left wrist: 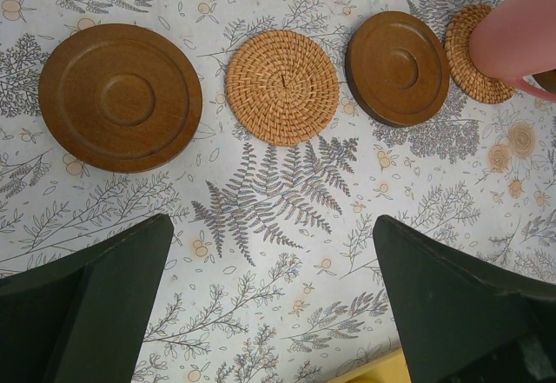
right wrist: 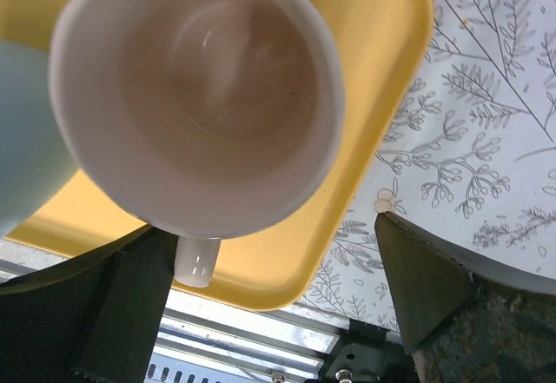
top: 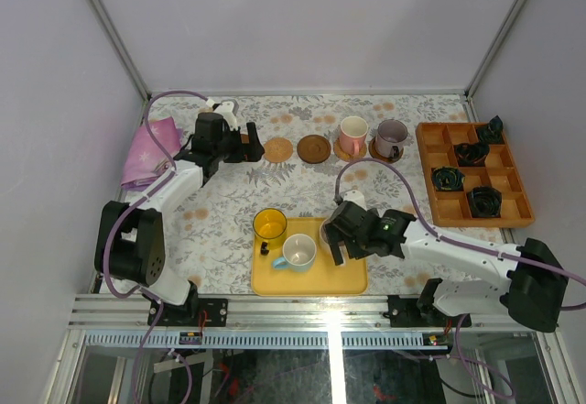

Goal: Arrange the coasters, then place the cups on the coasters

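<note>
My right gripper shifts over the pale cup's handle next, lowers and closes, since the handle is beside one gripper finger, to the left in the right wrist view.
Three bare coasters lie in a row at the back: dark brown, tan woven, dark brown. A pink cup stands on a woven coaster; a purple-grey cup stands on a dark one. My left gripper hangs open just before the row, holding nothing. On the yellow tray sit a yellow cup, a light blue cup and a pale cup. My right gripper is open, the pale cup just ahead of its fingers.
A wooden compartment tray with dark objects sits at the right. A pink cloth lies at the back left. The tray's near corner reaches close to the table's metal front rail.
</note>
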You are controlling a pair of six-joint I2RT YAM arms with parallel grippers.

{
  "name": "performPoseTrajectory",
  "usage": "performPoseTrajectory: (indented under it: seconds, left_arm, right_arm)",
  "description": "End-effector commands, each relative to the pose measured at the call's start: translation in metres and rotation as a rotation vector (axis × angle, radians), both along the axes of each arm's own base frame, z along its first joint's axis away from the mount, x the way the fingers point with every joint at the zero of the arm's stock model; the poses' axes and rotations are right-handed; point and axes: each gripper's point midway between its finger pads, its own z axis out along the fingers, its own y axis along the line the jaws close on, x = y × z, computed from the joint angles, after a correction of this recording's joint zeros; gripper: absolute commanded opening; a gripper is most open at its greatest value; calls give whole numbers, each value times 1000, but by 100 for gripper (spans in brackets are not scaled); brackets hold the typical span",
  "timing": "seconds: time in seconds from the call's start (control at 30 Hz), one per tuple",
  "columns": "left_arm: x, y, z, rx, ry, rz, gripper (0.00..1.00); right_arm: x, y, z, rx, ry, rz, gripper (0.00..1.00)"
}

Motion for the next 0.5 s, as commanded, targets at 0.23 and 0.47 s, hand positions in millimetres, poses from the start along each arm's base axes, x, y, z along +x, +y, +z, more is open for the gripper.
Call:
performPoseTrajectory:
  seconds: [0.23,0.47]
  left_arm:
    - [11,-3,12,0,-43,-7,100]
    - [8,1,10,19,-42,5,100]
  right_arm:
    - [-3,7,8,53,-16,40,79]
    - [-4,13,1,27,10,100,67]
